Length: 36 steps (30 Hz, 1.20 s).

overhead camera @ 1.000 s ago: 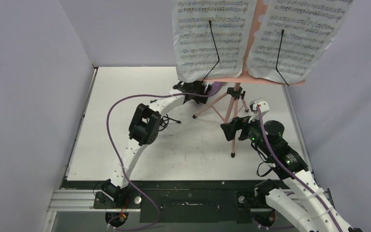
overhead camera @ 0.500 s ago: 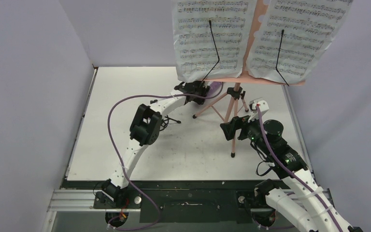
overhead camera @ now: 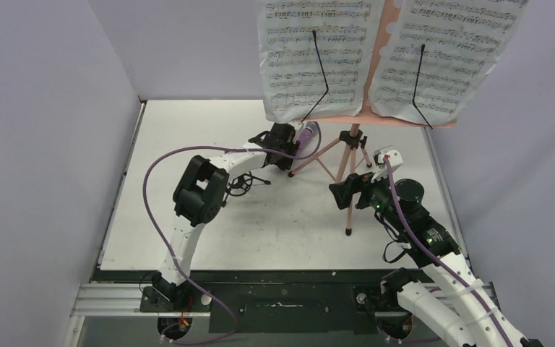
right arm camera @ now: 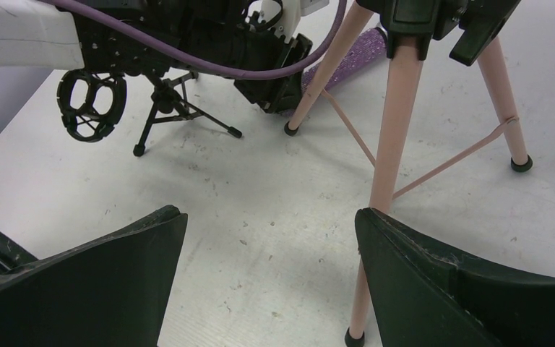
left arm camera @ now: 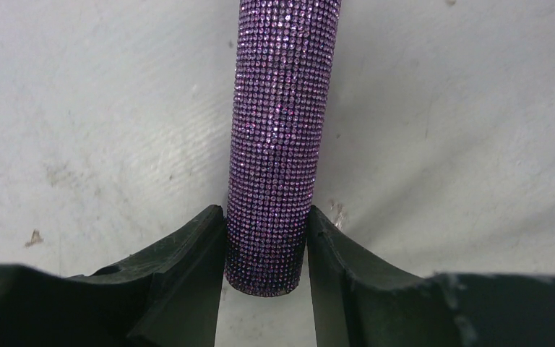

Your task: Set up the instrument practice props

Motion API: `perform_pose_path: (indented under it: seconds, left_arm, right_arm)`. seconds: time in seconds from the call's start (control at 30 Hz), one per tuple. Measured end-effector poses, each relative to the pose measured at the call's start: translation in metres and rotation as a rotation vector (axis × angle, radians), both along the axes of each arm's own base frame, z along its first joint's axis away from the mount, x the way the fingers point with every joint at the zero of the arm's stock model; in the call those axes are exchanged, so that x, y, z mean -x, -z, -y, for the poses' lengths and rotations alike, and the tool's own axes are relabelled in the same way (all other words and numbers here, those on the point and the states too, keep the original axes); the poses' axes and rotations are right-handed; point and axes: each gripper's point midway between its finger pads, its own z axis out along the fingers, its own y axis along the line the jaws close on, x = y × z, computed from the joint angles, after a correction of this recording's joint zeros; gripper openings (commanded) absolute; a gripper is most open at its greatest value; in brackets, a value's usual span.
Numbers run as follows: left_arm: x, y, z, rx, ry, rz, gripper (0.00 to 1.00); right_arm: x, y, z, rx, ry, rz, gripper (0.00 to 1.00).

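My left gripper will pull the microphone (overhead camera: 308, 133) back toward my base onto the bare near tabletop before letting it go, since the microphone's handle lies close behind the music stand's leg.
The pink music stand (overhead camera: 350, 155) stands on its tripod legs at the back centre, with white sheet-music pages (overhead camera: 316, 54) held on its desk by black wire arms. My left gripper (overhead camera: 291, 139) is shut on the bottom end of the glittery purple microphone (overhead camera: 308, 133), low over the table beside the stand's left leg. In the left wrist view the microphone handle (left arm camera: 280, 137) runs away from the closed fingers (left arm camera: 188, 253). The small black tripod mic stand (overhead camera: 248, 181) stands left of it, and its ring clip (right arm camera: 90, 101) shows in the right wrist view. My right gripper (overhead camera: 347, 194) is open and empty by the stand's near leg (right arm camera: 396, 137).
Grey walls close in the left, back and right of the white table (overhead camera: 188, 217). The left arm's purple cable (overhead camera: 152, 195) loops over the table's left part. The stand's pink spreader struts (right arm camera: 448, 163) run low between its legs. A black rail (overhead camera: 282, 289) edges the front.
My left arm's elbow has swung left and the wrist has drawn back left with the microphone, so more of the microphone shows from under the sheet music. The right arm has not moved.
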Motion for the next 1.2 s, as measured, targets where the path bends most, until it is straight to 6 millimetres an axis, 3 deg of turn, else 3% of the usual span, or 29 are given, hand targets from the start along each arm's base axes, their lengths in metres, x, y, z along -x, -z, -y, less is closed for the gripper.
perform_pose_path:
  seconds: [0.8, 1.03, 1.2]
  left_arm:
    - [0.087, 0.006, -0.071, 0.056, -0.184, -0.066, 0.0]
    - [0.112, 0.007, -0.077, 0.105, -0.212, -0.072, 0.0]
    - [0.13, 0.007, -0.069, 0.131, -0.213, -0.085, 0.0]
  right_arm:
    - [-0.005, 0.003, -0.003, 0.001, -0.001, -0.01, 0.9]
    - [-0.007, 0.001, -0.005, -0.006, -0.003, -0.004, 0.9]
    - [-0.009, 0.001, -0.007, -0.012, -0.008, -0.006, 0.9]
